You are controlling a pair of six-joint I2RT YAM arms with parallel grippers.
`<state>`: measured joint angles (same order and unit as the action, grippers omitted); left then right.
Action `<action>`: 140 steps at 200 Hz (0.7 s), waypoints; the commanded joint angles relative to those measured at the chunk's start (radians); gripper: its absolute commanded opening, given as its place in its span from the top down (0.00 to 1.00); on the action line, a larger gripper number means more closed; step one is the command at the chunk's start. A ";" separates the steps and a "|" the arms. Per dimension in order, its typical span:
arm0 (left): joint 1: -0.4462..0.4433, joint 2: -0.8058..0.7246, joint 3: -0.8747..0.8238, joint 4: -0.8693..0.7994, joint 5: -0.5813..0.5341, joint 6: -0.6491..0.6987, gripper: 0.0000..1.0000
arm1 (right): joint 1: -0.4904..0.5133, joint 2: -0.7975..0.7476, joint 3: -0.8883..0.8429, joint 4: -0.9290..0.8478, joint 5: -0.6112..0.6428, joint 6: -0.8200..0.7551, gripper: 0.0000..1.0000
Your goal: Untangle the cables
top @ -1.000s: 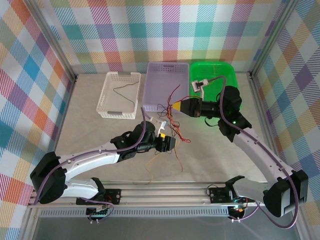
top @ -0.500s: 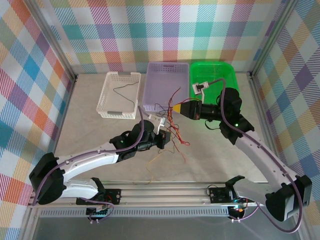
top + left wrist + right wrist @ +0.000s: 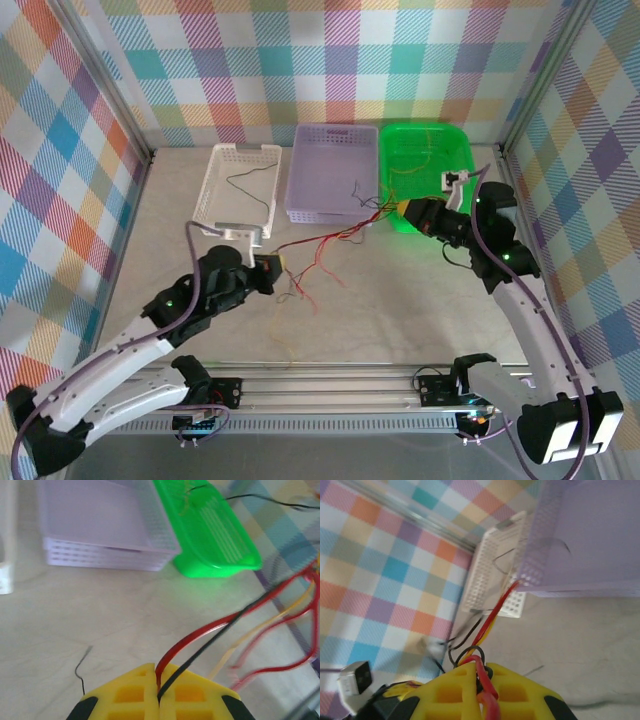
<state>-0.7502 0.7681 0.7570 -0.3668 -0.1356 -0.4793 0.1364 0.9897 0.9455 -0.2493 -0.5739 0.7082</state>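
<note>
The cables stretch between both grippers, so my right gripper will next pull away from the white basket. It will then come back over the tabletop by the purple basket [image 3: 557, 622] to let go.
The cables [image 3: 335, 238] are thin red, yellow and black wires, pulled out in a line across the table between my two grippers. Some loose ends [image 3: 300, 285] droop onto the table. My left gripper [image 3: 272, 268] is shut on a red and a black cable [image 3: 210, 630], which run out between its yellow fingertips [image 3: 130, 692]. My right gripper [image 3: 405, 211] sits at the green basket's front edge. It is shut on a red and black knot of cables [image 3: 490, 625], which leaves its jaws toward the white basket.
Three baskets stand in a row at the back: a white basket [image 3: 215, 195] holding one dark wire, a purple basket [image 3: 332, 150], and a green basket [image 3: 440, 150] with thin wires in it. One loose yellow wire [image 3: 81, 667] lies on the table.
My left gripper has shut on cables and pulled back to the left. My right gripper has moved right to the green basket. The bunch is now stretched out between them.
</note>
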 commanded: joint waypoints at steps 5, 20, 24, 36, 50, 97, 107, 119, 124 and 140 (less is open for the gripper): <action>0.094 -0.049 0.064 -0.227 -0.061 -0.038 1.00 | -0.096 -0.021 -0.047 -0.029 0.051 -0.004 1.00; 0.132 -0.062 0.098 -0.283 -0.067 -0.033 1.00 | -0.130 -0.036 -0.057 -0.054 0.071 -0.014 1.00; 0.141 -0.067 0.108 -0.298 -0.076 -0.032 1.00 | -0.136 -0.043 -0.057 -0.067 0.080 -0.015 1.00; 0.171 -0.080 0.132 -0.334 -0.090 -0.032 1.00 | -0.158 -0.067 -0.059 -0.095 0.114 -0.026 1.00; 0.209 -0.095 0.166 -0.379 -0.115 -0.030 1.00 | -0.195 -0.095 -0.056 -0.151 0.164 -0.037 1.00; 0.312 -0.098 0.280 -0.494 -0.149 0.022 1.00 | -0.375 -0.165 -0.088 -0.203 0.145 -0.021 1.00; 0.324 -0.102 0.289 -0.509 -0.166 0.027 1.00 | -0.397 -0.175 -0.088 -0.217 0.145 -0.021 1.00; 0.335 -0.119 0.300 -0.523 -0.196 0.027 1.00 | -0.418 -0.190 -0.094 -0.220 0.145 -0.024 1.00; 0.340 -0.129 0.306 -0.526 -0.207 0.031 1.00 | -0.427 -0.194 -0.093 -0.227 0.144 -0.026 1.00; 0.345 -0.154 0.314 -0.512 -0.193 0.042 1.00 | -0.434 -0.208 -0.095 -0.203 0.110 -0.032 1.00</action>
<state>-0.4282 0.6502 1.0363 -0.8436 -0.2939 -0.4702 -0.2825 0.8120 0.8600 -0.4553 -0.4309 0.6937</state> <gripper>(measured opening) 0.049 0.057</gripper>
